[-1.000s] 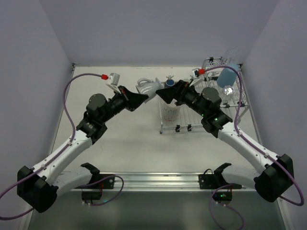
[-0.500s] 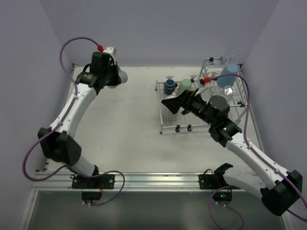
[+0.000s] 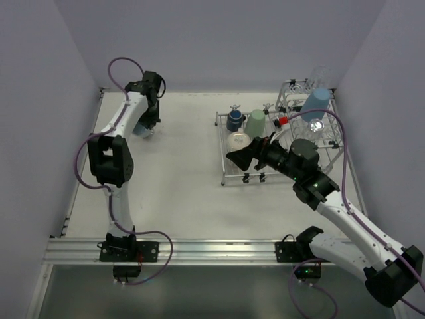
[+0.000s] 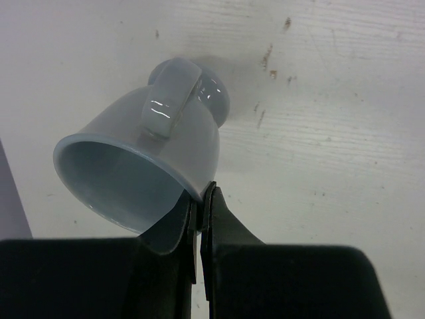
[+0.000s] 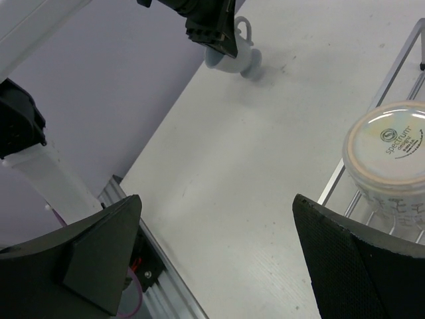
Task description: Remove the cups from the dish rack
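The pale grey cup with the handle is leaning, so my left gripper will next move gently down and back, set the cup's bottom on the clear table and then open at the cup's rim.
My left gripper (image 3: 147, 123) (image 4: 201, 193) is shut on the rim of a pale grey handled cup (image 4: 143, 166), tilted with its foot just above the table at the far left; the cup also shows in the top view (image 3: 139, 131) and the right wrist view (image 5: 230, 58). My right gripper (image 3: 242, 158) (image 5: 218, 197) is open and empty, over the near left corner of the silver wire dish rack (image 3: 229, 174). In the rack are an upside-down whitish cup (image 3: 238, 141) (image 5: 388, 149), a dark blue mug (image 3: 234, 120), a pale green tumbler (image 3: 255, 123), a light blue tumbler (image 3: 315, 105) and a clear glass (image 3: 317, 125).
Purple walls close in the table on the left, back and right. The rack's raised plate-holder section (image 3: 299, 90) stands at the back right. A metal rail (image 3: 212, 249) runs along the near table edge. A rack wire (image 5: 398, 66) crosses the right wrist view.
My left arm has swung from the table's middle to the far left with the grey cup and is still lowering it towards the table. My right gripper has drawn back towards the rack's near left side.
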Robot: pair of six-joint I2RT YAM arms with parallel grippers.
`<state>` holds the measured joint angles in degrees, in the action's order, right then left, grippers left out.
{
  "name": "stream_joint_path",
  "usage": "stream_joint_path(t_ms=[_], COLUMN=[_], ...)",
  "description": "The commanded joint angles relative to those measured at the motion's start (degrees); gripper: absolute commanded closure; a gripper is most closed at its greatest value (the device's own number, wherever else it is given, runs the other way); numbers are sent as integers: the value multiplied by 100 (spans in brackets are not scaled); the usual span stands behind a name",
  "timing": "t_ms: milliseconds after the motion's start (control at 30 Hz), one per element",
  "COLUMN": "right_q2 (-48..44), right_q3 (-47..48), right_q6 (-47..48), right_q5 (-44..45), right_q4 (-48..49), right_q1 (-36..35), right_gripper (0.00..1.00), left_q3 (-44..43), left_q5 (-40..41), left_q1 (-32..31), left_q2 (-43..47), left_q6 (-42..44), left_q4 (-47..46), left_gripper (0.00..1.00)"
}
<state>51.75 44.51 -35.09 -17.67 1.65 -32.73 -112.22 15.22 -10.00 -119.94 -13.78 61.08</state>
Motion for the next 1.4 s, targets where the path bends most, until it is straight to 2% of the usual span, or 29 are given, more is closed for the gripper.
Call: stream_joint_path(t_ms=[0, 300, 733, 833, 867, 1133, 1200, 1267, 1367], right_q2=[20, 239, 283, 275, 266, 275, 240, 239, 274], right_q3=[-48, 14, -13, -13, -21, -13, -4, 40, 119], right_q6=[152, 160, 143, 152, 152, 204, 248, 353, 485], right_q5=[-140, -158, -193, -175, -167, -35, 105, 220, 518], right_q4=[11, 2, 37, 37, 46, -7, -24, -112, -349], right_q1=[-14, -14, -14, -14, -14, -14, -14, -14, -14], right_gripper=[1, 1, 1, 1, 1, 1, 1, 1, 1], left_q3=[-336, 666, 886, 834, 782, 614, 579, 518, 412], left_q5=[613, 596, 367, 358, 376, 481, 508, 456, 280], left_q1=[121, 139, 227, 227, 227, 218, 218, 209, 209], left_q2=[234, 647, 481, 428, 410, 559, 629, 822, 1252], left_q6=[227, 394, 411, 394, 385, 341, 315, 288, 245], left_q4=[361, 457, 431, 422, 431, 370, 361, 195, -235], left_gripper=[100, 100, 98, 81, 72, 54, 40, 0, 0])
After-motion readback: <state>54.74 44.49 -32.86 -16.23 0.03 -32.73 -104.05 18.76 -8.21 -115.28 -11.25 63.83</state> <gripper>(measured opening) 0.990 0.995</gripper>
